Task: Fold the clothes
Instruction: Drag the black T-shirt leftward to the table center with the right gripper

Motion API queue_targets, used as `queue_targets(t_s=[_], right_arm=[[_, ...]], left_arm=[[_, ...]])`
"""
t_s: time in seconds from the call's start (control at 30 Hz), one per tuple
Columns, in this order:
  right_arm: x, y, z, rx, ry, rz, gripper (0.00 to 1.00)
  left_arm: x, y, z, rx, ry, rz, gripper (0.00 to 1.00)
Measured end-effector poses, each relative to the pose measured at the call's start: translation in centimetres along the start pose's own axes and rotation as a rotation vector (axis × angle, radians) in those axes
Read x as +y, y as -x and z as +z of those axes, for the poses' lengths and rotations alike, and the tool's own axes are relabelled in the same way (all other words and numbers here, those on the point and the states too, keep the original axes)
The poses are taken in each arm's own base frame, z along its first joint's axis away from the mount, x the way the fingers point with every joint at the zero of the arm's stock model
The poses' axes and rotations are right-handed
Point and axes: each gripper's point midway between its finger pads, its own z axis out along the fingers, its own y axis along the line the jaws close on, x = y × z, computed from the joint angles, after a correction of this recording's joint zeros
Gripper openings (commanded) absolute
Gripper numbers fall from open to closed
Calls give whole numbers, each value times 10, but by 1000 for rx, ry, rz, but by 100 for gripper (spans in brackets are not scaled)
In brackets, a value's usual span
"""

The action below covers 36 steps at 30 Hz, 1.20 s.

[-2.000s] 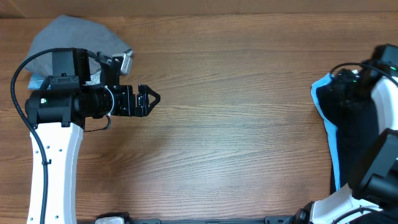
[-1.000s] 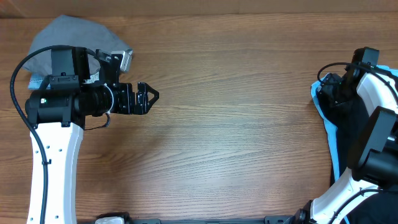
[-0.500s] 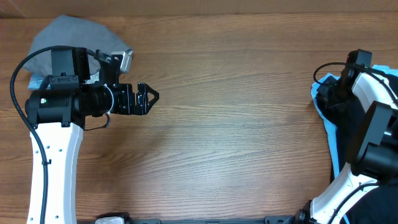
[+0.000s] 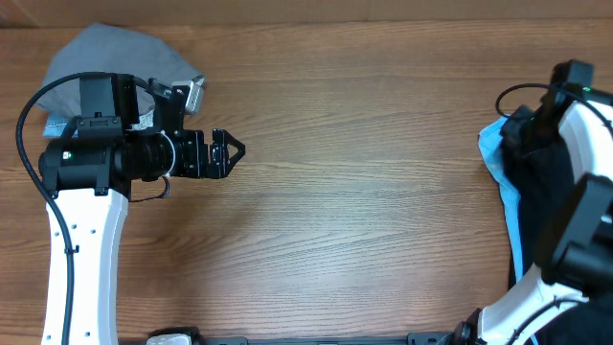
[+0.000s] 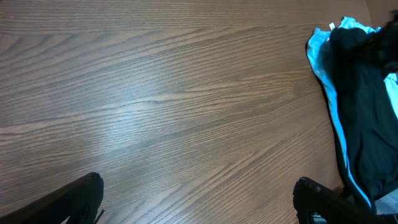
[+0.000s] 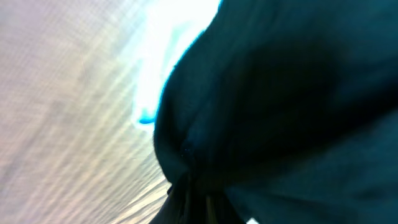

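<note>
The robot's right gripper needs to lift the fold of the black T-shirt next, carry it over to the left in the overhead view, and release it high above the bare wood in the middle of the table.
The clothes lie in a heap at the table's right edge. A black T-shirt (image 4: 536, 196) rests on a light blue T-shirt (image 4: 492, 158). My right gripper (image 4: 520, 129) is shut on a bunched fold of the black T-shirt (image 6: 280, 93) at the heap's far end, with its fingers buried in the cloth (image 6: 199, 199). A strip of the light blue T-shirt (image 6: 180, 37) shows past the fold. My left gripper (image 4: 235, 150) hovers open over bare wood at the left, far from the heap. In its wrist view, its fingertips (image 5: 93, 183) frame the table, with the black T-shirt (image 5: 360, 93) at the far right.
A grey folded garment (image 4: 115, 53) lies at the back left corner, partly under my left arm. Brown wood table (image 4: 364, 192) spans the space between the two arms. The right arm's white links (image 4: 584, 125) hang over the heap.
My right gripper has shut on the black T-shirt. The left arm has stayed still.
</note>
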Motion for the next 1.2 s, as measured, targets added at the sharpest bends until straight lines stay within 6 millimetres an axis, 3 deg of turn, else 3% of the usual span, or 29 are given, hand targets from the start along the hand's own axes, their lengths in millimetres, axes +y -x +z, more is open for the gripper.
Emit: queue_targets(t_s=[0.17, 0.4, 0.47, 0.6, 0.67, 0.8, 0.83, 0.87, 0.9, 0.93, 1.0, 1.07, 1.1, 1.2], right_arm=[[11, 18, -57, -127, 53, -8, 4], [26, 17, -113, -220, 143, -34, 4], [39, 13, -128, -237, 185, -63, 4], [82, -6, -162, -269, 288, -171, 4], [111, -25, -176, -270, 348, -245, 4], [176, -80, -191, -229, 466, -424, 4], [196, -101, -194, -211, 502, -480, 4], [201, -106, -194, -208, 511, -493, 4], [225, -137, -200, -185, 559, -567, 4], [235, -151, -203, -175, 583, -599, 5], [265, -198, -214, -145, 656, -696, 13], [286, -255, -224, -96, 719, -802, 45], [291, -278, -228, -76, 734, -841, 54], [295, -322, -235, -66, 734, -912, 60]], left_arm=[[0, 0, 0, 1, 0, 0, 100], [0, -1, 0, 2, 0, -2, 100], [0, -1, 0, 3, 0, -2, 100], [-2, -1, -3, 9, 0, -12, 100], [-6, 1, -10, 7, 0, -13, 100], [-23, 19, -40, -48, 8, 19, 100], [-26, 26, -51, -76, 21, 32, 100], [-29, 31, -60, -100, 34, 43, 100], [-30, 36, -70, -124, 53, 51, 100], [-31, 42, -78, -150, 71, 60, 100], [-31, 48, -94, -187, 114, 74, 100], [-32, 54, -108, -219, 159, 87, 100], [-31, 55, -112, -228, 177, 89, 100], [-31, 58, -125, -255, 225, 97, 100]])
